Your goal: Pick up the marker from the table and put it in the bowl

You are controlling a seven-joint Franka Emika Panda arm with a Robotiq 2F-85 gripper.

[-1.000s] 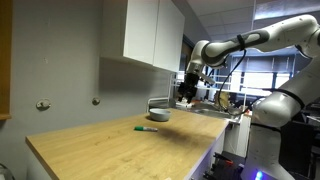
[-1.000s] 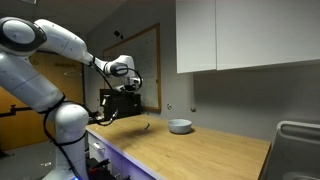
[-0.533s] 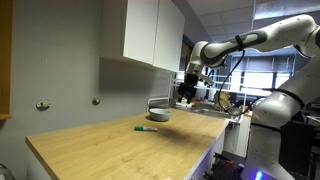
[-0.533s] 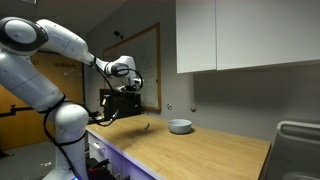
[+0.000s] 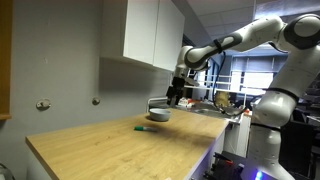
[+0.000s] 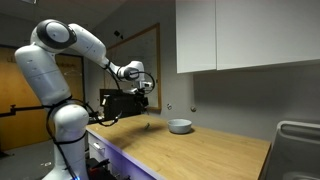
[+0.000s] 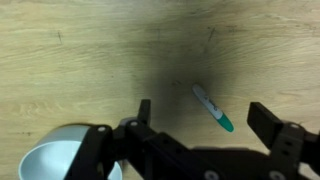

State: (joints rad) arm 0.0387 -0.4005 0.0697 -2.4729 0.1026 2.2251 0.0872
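I will next lower my gripper outward onto the marker's middle point(image 5: 146, 128) point(image 7: 212, 107) and turn the gripper's fingers, because the marker lies at a slant.
The green marker point(image 7: 212, 107) lies flat on the wooden table point(image 7: 80, 60). In the wrist view it sits between my gripper's point(image 7: 205, 118) two spread fingers, well below them. The gripper is open and empty. The grey bowl point(image 7: 55, 160) shows at the lower left of the wrist view, partly cut off. In an exterior view the marker point(image 5: 146, 128) lies in front of the bowl point(image 5: 159, 114), and my gripper point(image 5: 174, 97) hovers above and just beyond them. In an exterior view the gripper point(image 6: 143, 98) hangs above the table point(image 6: 200, 150), with the bowl point(image 6: 180, 126) beside it.
White wall cabinets point(image 5: 150, 35) hang over the back of the table. A sink point(image 6: 298, 135) sits at one end of the counter. The table's front edge point(image 5: 130, 165) drops off towards the room.
The arm has shifted a little sideways and down over the table, near the marker and bowl. The gripper stays open.
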